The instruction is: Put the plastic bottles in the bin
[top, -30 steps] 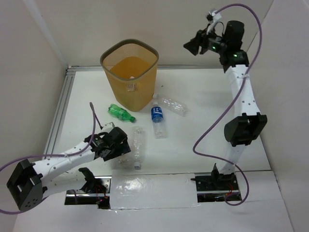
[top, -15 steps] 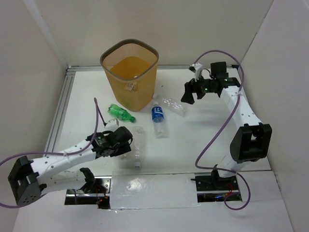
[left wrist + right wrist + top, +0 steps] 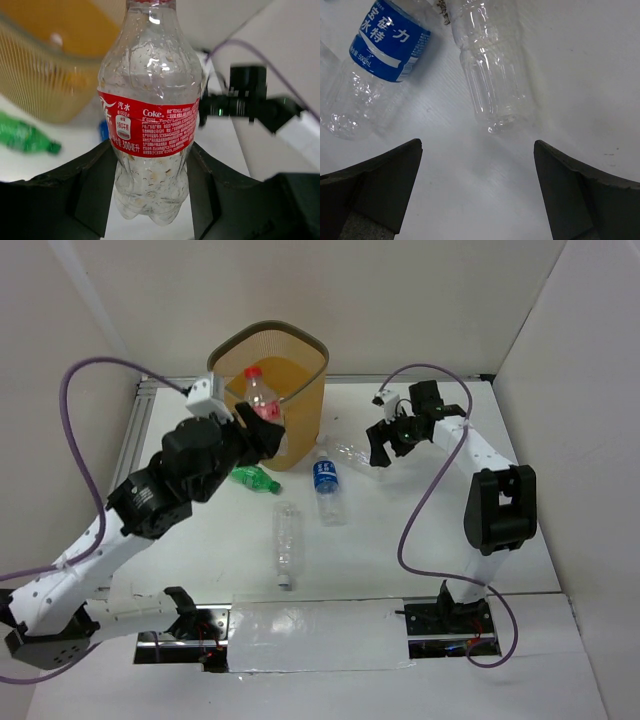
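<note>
My right gripper moves down and toward the bin next, astride the plain clear bottle's body, and closes, since the bottle's base lies just beyond the open fingertips.
My left gripper (image 3: 262,430) (image 3: 152,170) is shut on a clear bottle with a red cap and red label (image 3: 262,398) (image 3: 150,100), held upright in the air just in front of the orange mesh bin (image 3: 285,435) (image 3: 35,85). A green bottle (image 3: 252,477) (image 3: 25,140), a blue-label bottle (image 3: 327,485) (image 3: 380,50) and a plain clear bottle (image 3: 285,545) lie on the table. My right gripper (image 3: 376,448) (image 3: 477,150) stands open low over the table, just short of the base of another clear bottle (image 3: 360,458) (image 3: 490,75), with nothing between its fingers.
White walls close in the table on the left, back and right. A metal rail (image 3: 130,455) runs along the left edge. The blue-label bottle lies right beside the clear one near my right gripper. Something small and pale lies inside the bin (image 3: 56,39).
My left gripper shut on the red-label bottle at the table's front left and lifted it up to the bin. My right arm came down from high at the back to the clear bottle, jaws opened wide.
</note>
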### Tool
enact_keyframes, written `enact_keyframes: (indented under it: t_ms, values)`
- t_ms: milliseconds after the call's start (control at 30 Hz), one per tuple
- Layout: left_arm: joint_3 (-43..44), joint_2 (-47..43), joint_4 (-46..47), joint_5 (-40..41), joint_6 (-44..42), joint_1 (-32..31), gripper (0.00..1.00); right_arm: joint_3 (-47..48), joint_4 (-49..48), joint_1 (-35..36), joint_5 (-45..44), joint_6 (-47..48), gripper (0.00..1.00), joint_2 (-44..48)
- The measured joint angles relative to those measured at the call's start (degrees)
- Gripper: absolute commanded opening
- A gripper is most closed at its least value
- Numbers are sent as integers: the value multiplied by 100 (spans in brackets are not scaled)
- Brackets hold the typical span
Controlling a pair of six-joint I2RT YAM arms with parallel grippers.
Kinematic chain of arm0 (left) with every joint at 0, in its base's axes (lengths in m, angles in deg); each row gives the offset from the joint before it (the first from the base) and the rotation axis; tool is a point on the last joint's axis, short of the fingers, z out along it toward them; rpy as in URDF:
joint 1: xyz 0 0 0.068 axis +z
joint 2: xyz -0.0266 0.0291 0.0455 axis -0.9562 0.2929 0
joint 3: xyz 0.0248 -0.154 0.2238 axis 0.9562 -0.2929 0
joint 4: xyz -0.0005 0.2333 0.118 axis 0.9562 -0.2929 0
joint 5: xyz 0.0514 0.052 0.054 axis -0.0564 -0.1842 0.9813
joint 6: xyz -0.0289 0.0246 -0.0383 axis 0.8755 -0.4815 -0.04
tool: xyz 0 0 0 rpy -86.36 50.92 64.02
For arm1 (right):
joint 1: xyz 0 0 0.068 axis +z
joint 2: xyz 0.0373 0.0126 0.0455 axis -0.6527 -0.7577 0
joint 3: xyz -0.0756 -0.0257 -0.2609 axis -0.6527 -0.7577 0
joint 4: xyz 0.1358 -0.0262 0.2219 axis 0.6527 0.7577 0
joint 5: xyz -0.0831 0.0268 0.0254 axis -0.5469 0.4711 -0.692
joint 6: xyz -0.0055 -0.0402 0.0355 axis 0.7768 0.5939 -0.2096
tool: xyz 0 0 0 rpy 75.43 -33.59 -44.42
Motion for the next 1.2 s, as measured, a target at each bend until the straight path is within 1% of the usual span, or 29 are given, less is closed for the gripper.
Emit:
enact_keyframes:
  t_ms: [67, 167, 200, 267, 300, 367, 400, 433, 500, 567, 633, 767, 867, 933, 1033, 1100, 1133, 1167, 1200]
  values:
    - [369, 385, 525, -48, -356, 385, 25, 2, -11, 109, -125, -68, 99, -9]
    - [807, 1051, 1088, -153, -669, 970, 33, 11, -74, 227, -229, -175, 99, -7]
    - [925, 1305, 1263, -197, -719, 1141, 33, 11, -94, 269, -251, -216, 99, -7]
    - [1200, 1790, 1443, -273, -824, 1495, 33, 11, -122, 334, -315, -258, 99, 4]
    - [1318, 2009, 1526, -302, -846, 1624, 36, 11, -136, 365, -350, -278, 99, 9]
    - [1611, 2485, 1622, -358, -881, 1895, 37, 11, -173, 424, -428, -299, 99, 17]
    - [1738, 2667, 1648, -372, -931, 1993, 40, 11, -195, 446, -455, -304, 99, 20]
    - [1891, 2879, 1650, -382, -977, 2085, 59, 9, -221, 466, -487, -317, 99, 20]
    - [2153, 3235, 1650, -385, -1040, 2251, 80, -2, -273, 474, -533, -321, 99, 20]
    - [2380, 3530, 1606, -400, -1145, 2356, 95, -9, -332, 476, -557, -332, 99, 20]
    - [2542, 3744, 1545, -428, -1191, 2422, 100, -11, -358, 490, -575, -343, 99, 17]
    - [2704, 3853, 1375, -525, -1388, 2430, 100, 9, -393, 551, -691, -337, 99, -96]
    - [2837, 3694, 1287, -557, -1622, 2326, 100, 103, -424, 662, -796, -295, 99, -378]
    - [2756, 3338, 1176, -549, -1814, 2142, 100, 186, -448, 752, -896, -251, 99, -632]
    - [1963, 2166, 1104, -601, -1993, 1735, 100, 247, -525, 879, -1082, -223, 99, -986]
    - [1058, 1086, 1080, -575, -1980, 1425, 100, 337, -555, 929, -1198, -210, 99, -1198]
    - [520, 431, 909, -549, -1893, 1237, 100, 417, -557, 942, -1283, -205, 99, -1325]
    - [122, -13, 739, -533, -1808, 1134, 100, 494, -586, 951, -1340, -199, 99, -1436]
    - [-348, -540, 608, -514, -1631, 1029, 100, 551, -636, 955, -1394, -179, 95, -1541]
